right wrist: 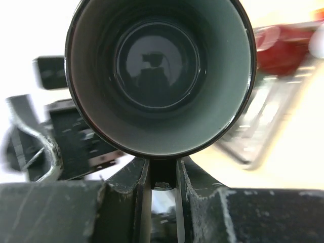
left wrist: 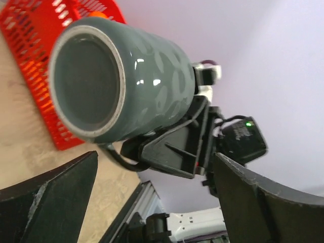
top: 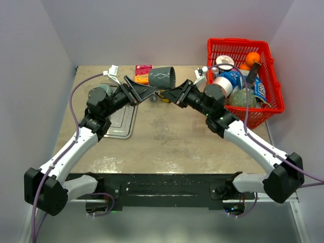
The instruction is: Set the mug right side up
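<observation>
The right gripper turns the mug (top: 161, 77) upright next and sets it down on the bare tabletop (top: 188, 75) beside the red basket to release it, since the mug's opening now faces sideways.
The grey-green mug (top: 161, 77) lies on its side, lifted above the back of the table. My right gripper (top: 171, 94) is shut on the mug's dark handle (right wrist: 162, 172). In the right wrist view the mug's open mouth (right wrist: 159, 76) faces the camera just above my fingers (right wrist: 126, 202). My left gripper (top: 150, 91) is open and empty, just left of and below the mug. In the left wrist view the mug's flat base (left wrist: 86, 83) faces the camera, and the left fingers (left wrist: 55, 192) stand wide apart, short of it.
A red basket (top: 273, 96) full of groceries stands at the back right. A metal tray (top: 123, 121) lies on the left under the left arm. A pink packet (top: 143, 69) and a small yellow item (top: 165, 98) lie near the back.
</observation>
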Robot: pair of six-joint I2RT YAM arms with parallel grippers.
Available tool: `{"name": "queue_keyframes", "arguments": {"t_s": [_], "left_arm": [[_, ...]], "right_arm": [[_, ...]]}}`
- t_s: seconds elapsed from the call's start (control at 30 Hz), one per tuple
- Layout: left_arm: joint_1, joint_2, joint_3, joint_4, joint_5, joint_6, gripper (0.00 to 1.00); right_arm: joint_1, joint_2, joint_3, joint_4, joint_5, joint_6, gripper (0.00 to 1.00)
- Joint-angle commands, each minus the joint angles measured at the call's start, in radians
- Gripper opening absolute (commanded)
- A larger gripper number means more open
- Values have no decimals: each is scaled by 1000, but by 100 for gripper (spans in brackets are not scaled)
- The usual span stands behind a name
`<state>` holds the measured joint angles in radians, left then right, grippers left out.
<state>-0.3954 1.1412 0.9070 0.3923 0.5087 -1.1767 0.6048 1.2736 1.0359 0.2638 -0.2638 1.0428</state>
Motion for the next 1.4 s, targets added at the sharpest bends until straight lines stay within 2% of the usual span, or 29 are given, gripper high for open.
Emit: {"name": "queue_keyframes", "arguments": {"t_s": [0.0,0.03,0.07,0.13,0.17,0.27,0.4,0.7,1.03,1.37], "left_arm": [[1,-52,98,-269,-143,234,99],[1,-52,104,-344,-165,259,99],[1,-54,110,-378,-185,279,99],[1,-58,125,-484,-252,330,99],[1,-60,127,-506,-272,344,99],[1,-61,139,-578,-341,393,99],[1,-26,188,-668,-412,440,99],[3,49,259,-845,-484,499,99],[12,112,349,-931,-506,555,99],[20,109,319,-932,-506,549,99]], "right_arm": [[-8,-86,156,-237,253,-248,0],[-10,-83,168,-332,288,-277,0],[-8,-79,183,-375,379,-308,0],[-8,-57,213,-476,454,-378,0],[-8,-48,220,-504,528,-398,0],[-10,0,239,-578,621,-466,0],[-10,65,237,-612,699,-516,0],[-8,315,312,-611,779,-579,0],[-25,591,469,-583,813,-621,0],[-71,642,477,-580,802,-627,0]]}}
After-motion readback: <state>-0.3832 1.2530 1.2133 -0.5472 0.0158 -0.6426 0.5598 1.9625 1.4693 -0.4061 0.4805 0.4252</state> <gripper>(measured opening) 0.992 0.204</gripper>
